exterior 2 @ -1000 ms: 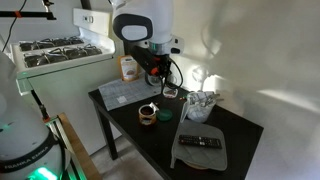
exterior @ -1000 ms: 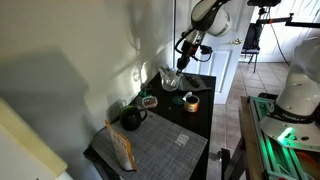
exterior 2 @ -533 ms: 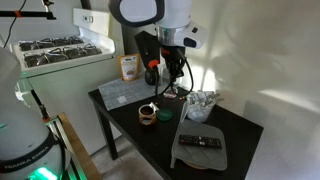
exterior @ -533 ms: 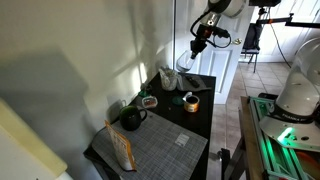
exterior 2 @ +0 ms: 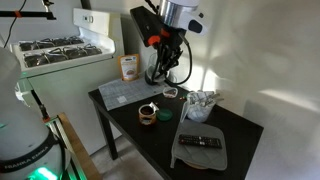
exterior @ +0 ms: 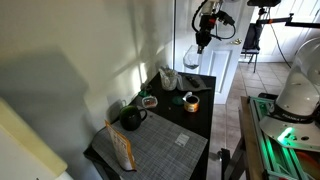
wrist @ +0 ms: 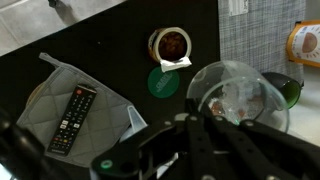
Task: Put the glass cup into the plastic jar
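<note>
My gripper needs to move outward and down next, over the open top of the plastic jar (exterior 2: 203, 98), because the glass cup still hangs high and off to the jar's side.
My gripper (exterior: 200, 42) is shut on the glass cup (exterior: 192, 56) and holds it high above the far end of the black table. Both also show in the other exterior view, gripper (exterior 2: 163, 55) and cup (exterior 2: 157, 72). In the wrist view the clear round cup (wrist: 235, 90) sits at my fingertips (wrist: 222, 118). The pale translucent plastic jar (exterior: 168, 78) stands on the table by the wall, below and to the side of the cup; it also shows in an exterior view (exterior 2: 203, 104). In the wrist view it is partly visible beside the grey pot holder, mostly hidden behind my fingers.
On the table are an orange-rimmed round item (wrist: 170, 45), a green lid (wrist: 168, 82), a dark mug (exterior: 131, 118), a remote (exterior 2: 203, 143) on a grey pot holder (wrist: 40, 95), a grey mat (exterior: 160, 150) and an orange snack bag (exterior 2: 128, 67). A stove (exterior 2: 50, 50) stands beside the table.
My gripper has risen from well above the table near the jar, carrying the glass cup up and away from the wall. Things on the table have not moved.
</note>
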Robot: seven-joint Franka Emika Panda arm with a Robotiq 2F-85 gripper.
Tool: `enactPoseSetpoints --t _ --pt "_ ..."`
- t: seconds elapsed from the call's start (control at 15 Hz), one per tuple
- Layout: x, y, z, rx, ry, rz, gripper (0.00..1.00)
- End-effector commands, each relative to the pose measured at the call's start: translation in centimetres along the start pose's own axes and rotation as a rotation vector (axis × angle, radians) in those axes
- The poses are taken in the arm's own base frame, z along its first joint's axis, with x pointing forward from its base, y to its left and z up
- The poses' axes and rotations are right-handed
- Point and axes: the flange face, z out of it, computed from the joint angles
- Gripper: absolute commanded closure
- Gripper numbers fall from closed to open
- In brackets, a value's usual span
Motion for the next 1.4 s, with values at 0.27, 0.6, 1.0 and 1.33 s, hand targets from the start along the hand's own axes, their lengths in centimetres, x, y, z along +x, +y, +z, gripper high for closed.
enactPoseSetpoints --t 0.27,0.6,1.0,1.33 --pt "3.0 2.9 -3.6 -0.204 0.148 0.136 0.99" --pt "8.6 4.4 -4.1 -0.340 0.210 0.266 0.99" --pt "14.6 1.3 -0.6 -0.363 0.171 0.258 0.99" --pt "16.9 -0.1 4.3 -0.320 0.078 0.244 0.99"
